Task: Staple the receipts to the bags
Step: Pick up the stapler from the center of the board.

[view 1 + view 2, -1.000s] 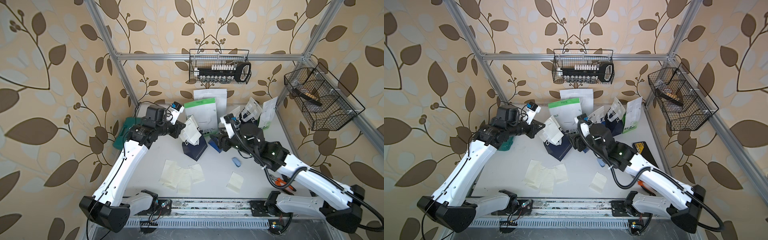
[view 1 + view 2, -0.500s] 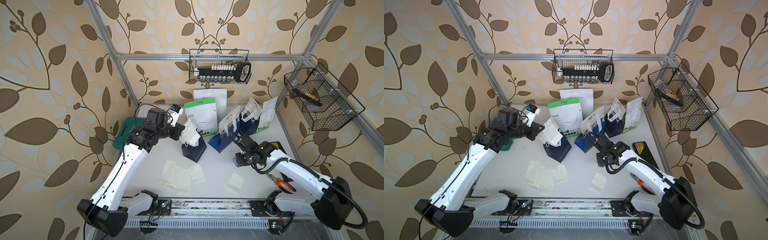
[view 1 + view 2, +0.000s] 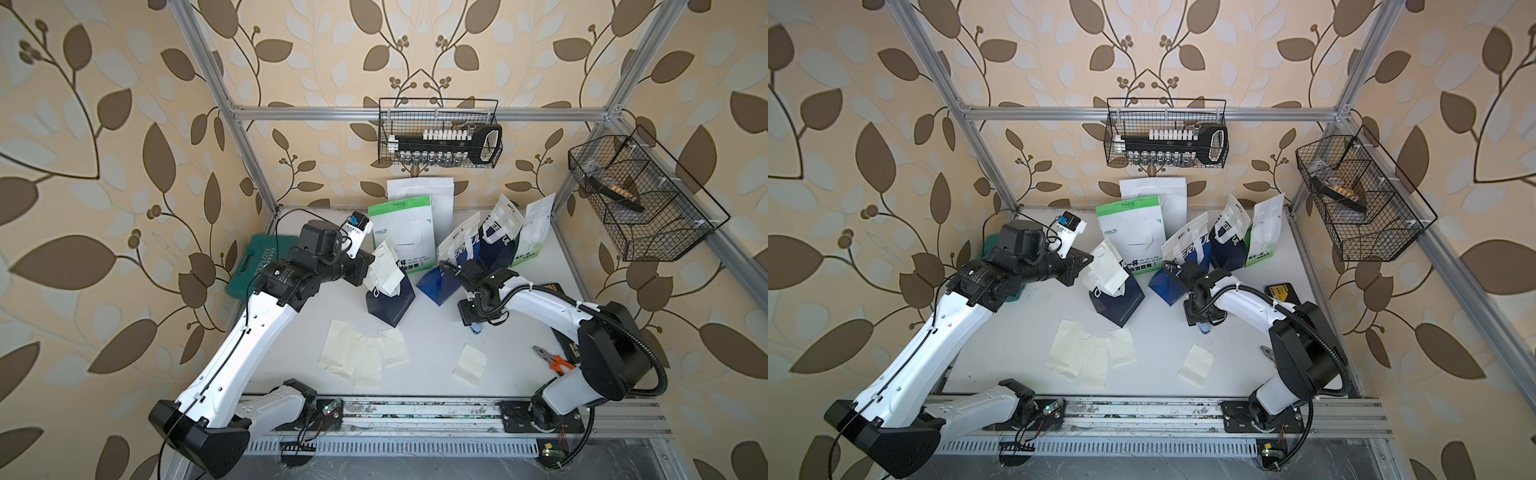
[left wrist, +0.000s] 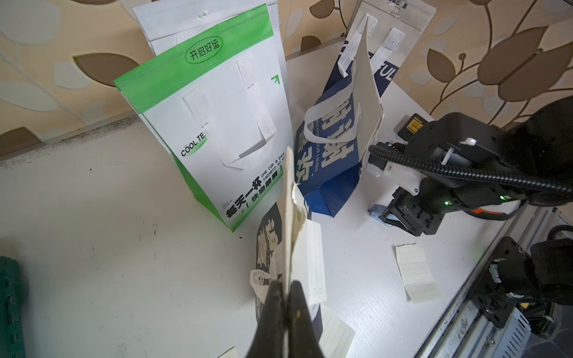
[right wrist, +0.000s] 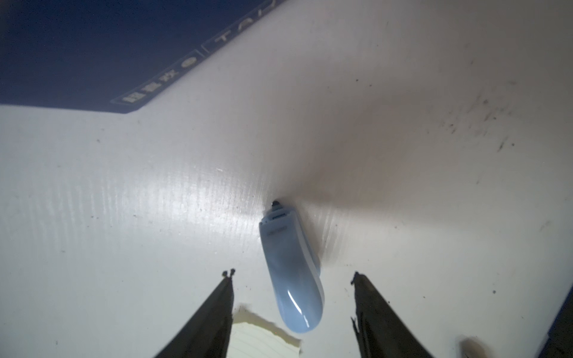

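The stapler lies below my right gripper, between its open fingers. My right gripper should move down around the body of the light-blue stapler [image 3: 476, 328] [image 5: 291, 272] and close there.
My left gripper [image 4: 286, 289] is shut on the top edge of a navy bag [image 3: 390, 301], pinching a cream receipt [image 4: 313, 260] against it. In both top views that gripper [image 3: 368, 266] reaches the bag from the left. Five more bags stand behind: a green-and-white one [image 3: 405, 232], a white one [image 3: 419, 191], a blue one [image 3: 440, 282], a navy one [image 3: 494, 245] and a green one [image 3: 534, 237]. Several loose receipts [image 3: 361, 353] lie near the front, with one receipt [image 3: 470, 363] apart. My right gripper [image 5: 292, 276] hangs open over the light-blue stapler [image 5: 291, 272], its fingers on either side and not touching it.
A teal tool case [image 3: 257, 266] lies at the left edge behind my left arm. Orange-handled pliers [image 3: 552, 361] and a black-and-yellow box [image 3: 552, 289] lie at the right. Wire baskets [image 3: 438, 133] [image 3: 640, 199] hang on the back and right walls.
My right arm drew back from the bags and came down over the stapler. The left gripper keeps its hold on the navy bag and receipt.
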